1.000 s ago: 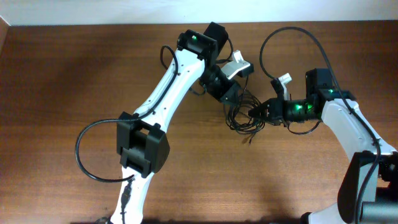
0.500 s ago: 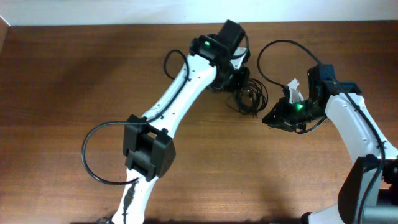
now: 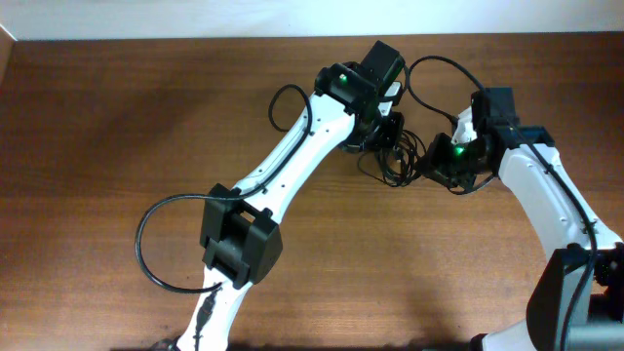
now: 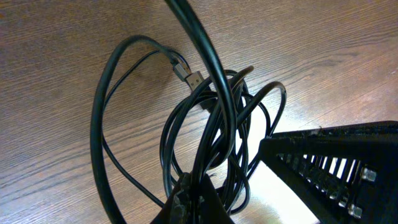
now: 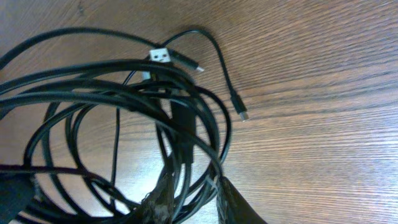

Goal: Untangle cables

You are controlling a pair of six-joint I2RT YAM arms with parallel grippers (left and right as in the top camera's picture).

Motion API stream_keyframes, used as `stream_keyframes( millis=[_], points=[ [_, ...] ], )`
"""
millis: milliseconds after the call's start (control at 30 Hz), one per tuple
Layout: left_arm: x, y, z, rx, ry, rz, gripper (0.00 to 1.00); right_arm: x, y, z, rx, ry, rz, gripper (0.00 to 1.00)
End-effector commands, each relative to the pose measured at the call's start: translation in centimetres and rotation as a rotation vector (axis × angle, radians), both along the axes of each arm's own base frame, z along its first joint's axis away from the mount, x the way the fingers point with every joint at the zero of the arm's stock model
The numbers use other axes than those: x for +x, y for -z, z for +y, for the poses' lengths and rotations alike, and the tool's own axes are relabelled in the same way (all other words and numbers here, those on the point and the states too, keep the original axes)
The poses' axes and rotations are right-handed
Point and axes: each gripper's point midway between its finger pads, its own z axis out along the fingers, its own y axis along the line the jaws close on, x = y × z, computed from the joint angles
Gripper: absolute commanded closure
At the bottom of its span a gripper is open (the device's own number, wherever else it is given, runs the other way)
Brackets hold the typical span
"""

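I should next move the strands in my left gripper to the bare tabletop on its left in the overhead view, clear of the right gripper. I should release them there.
The cables [image 3: 398,161] are a tangle of thin black loops on the brown table, between my two grippers. In the left wrist view the cables [image 4: 205,118] rise in a bunch from the left gripper [image 4: 198,202], which is shut on several strands; a silver-tipped plug [image 4: 186,73] lies near the top. Overhead, the left gripper [image 3: 385,135] sits at the bundle's back left and the right gripper [image 3: 429,161] at its right side. In the right wrist view the right gripper [image 5: 193,202] pinches a few strands of the cables [image 5: 124,106]. A silver USB plug [image 5: 160,56] and a small plug [image 5: 242,115] lie free.
The left arm [image 3: 292,156] crosses the table diagonally from the front. Its thick black cable loops at the front left [image 3: 146,244] and runs along the arm [image 4: 205,50]. A black ribbed body [image 4: 336,162] stands close at the right. The table's back edge [image 3: 195,37] is near.
Both grippers moved toward the table's back edge, the left carrying the tangle with it. The right gripper drew off to the front right, then came back against the bundle's right side.
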Motion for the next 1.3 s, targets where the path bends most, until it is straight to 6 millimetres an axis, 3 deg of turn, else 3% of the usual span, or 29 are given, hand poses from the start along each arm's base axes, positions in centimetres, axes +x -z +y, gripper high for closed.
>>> stream_keyframes(
  millis=[0, 233, 400, 533, 667, 767, 867, 933, 967, 1000, 1100, 1167, 1267],
  points=[
    [-0.7, -1.9, -1.6, -0.097, 0.029, 0.012, 1.0, 0.2, 0.9, -0.4, -0.032, 0.018, 0.022, 0.77],
    [-0.8, -2.1, -1.9, -0.115, 0.036, 0.016, 1.0, 0.5, 2.6, 0.2, 0.004, 0.024, 0.063, 0.77],
    [-0.8, -2.1, -1.9, -0.113, 0.085, -0.009, 1.0, 1.1, 1.2, 2.0, 0.146, 0.008, 0.034, 0.82],
    [-1.3, -2.2, -2.1, -0.111, 0.266, -0.078, 1.0, 1.1, 1.0, 2.3, 0.156, -0.024, 0.017, 0.76],
    [-1.7, -2.4, -2.4, -0.138, 0.318, -0.085, 1.0, 1.3, 1.0, 2.2, 0.148, -0.019, 0.009, 0.76],
    [-2.9, -3.3, -3.5, -0.232, 0.387, -0.057, 1.0, 0.6, 3.0, 1.3, 0.058, -0.003, 0.031, 0.67],
    [-3.8, -4.3, -4.1, -0.321, 0.409, -0.013, 1.0, 0.8, 3.2, 1.5, 0.057, -0.01, 0.013, 0.67],
    [-3.3, -4.1, -3.4, -0.305, 0.389, -0.009, 1.0, 0.8, 3.0, 1.8, 0.079, -0.015, 0.011, 0.96],
    [-2.8, -3.5, -2.5, -0.26, 0.367, -0.014, 1.0, 0.7, 2.1, 2.7, 0.142, -0.048, -0.001, 0.96],
    [-1.0, -1.5, 0.7, -0.063, 0.27, -0.044, 1.0, 0.3, -0.4, 4.3, 0.283, -0.146, -0.065, 0.96],
    [1.2, 0.3, 6.1, 0.229, 0.079, -0.083, 1.0, -0.6, -5.5, 6.1, 0.474, -0.325, -0.24, 0.96],
    [1.3, 0.9, 6.9, 0.269, 0.029, -0.072, 1.0, -2.3, -10.2, 7.2, 0.645, -0.486, -0.417, 0.96],
    [1.3, 2.0, 7.7, 0.282, 0.012, -0.046, 1.0, -3.6, -13.9, 7.4, 0.812, -0.597, -0.581, 0.96]
  ],
)
